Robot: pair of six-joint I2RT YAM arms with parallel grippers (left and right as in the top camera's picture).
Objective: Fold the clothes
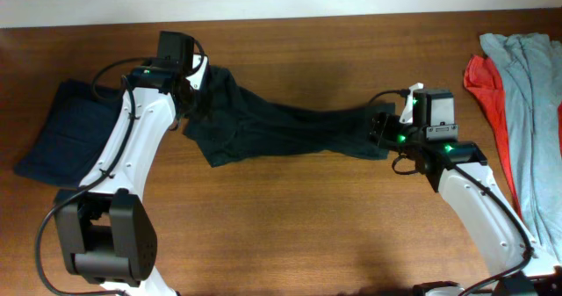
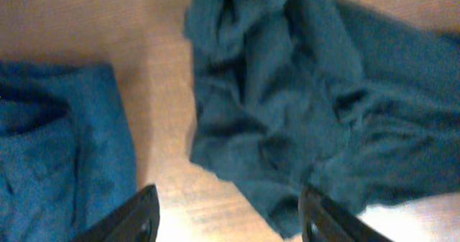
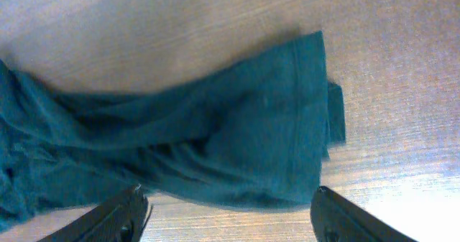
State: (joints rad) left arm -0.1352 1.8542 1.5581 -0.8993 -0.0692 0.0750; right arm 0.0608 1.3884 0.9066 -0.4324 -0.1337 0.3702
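My right gripper draws back next, then moves down to the near corner of the shirt's hem.
The dark teal T-shirt [image 1: 281, 125] lies crumpled and stretched sideways across the table's middle, bunched at its left end. Its logo and tag do not show. My left gripper [image 1: 195, 87] hovers over the bunched left end. In the left wrist view the fingers [image 2: 230, 220] are open and empty, with the shirt [image 2: 287, 91] just ahead of them. My right gripper [image 1: 383, 129] is at the shirt's right end. In the right wrist view its fingers [image 3: 230, 217] are open and empty, just short of the shirt's hem [image 3: 237, 141].
A dark navy folded garment [image 1: 66, 125] lies at the far left, close to the left arm, and also shows in the left wrist view [image 2: 57, 149]. Light grey [image 1: 527, 85] and red [image 1: 481, 81] garments lie at the right edge.
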